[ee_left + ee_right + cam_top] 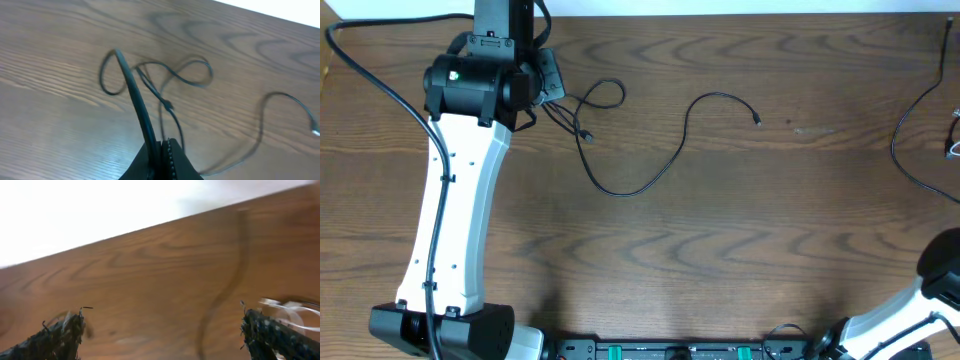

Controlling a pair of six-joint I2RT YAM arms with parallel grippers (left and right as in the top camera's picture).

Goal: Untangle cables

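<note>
I should swing my left gripper back and to the right in the overhead view next, to bare wood inside the wide bend (632,154) (222,127), and let go of the cable there.
A thin black cable (620,190) lies on the wooden table, with a small loop (605,95) near my left gripper and its plug end (757,120) toward the middle. My left gripper (552,88) is shut on this cable. In the left wrist view the cable (135,95) rises from the closed jaws (161,152) and loops over the table. My right gripper (162,330) is open and empty. A blurred black cable (232,275) and a white cable (290,307) lie ahead of it. A second black cable (910,135) runs along the right edge.
The left arm (460,200) stretches from the front left to the back of the table. The right arm (930,290) sits at the front right corner. The table's far edge (720,14) meets a white surface.
</note>
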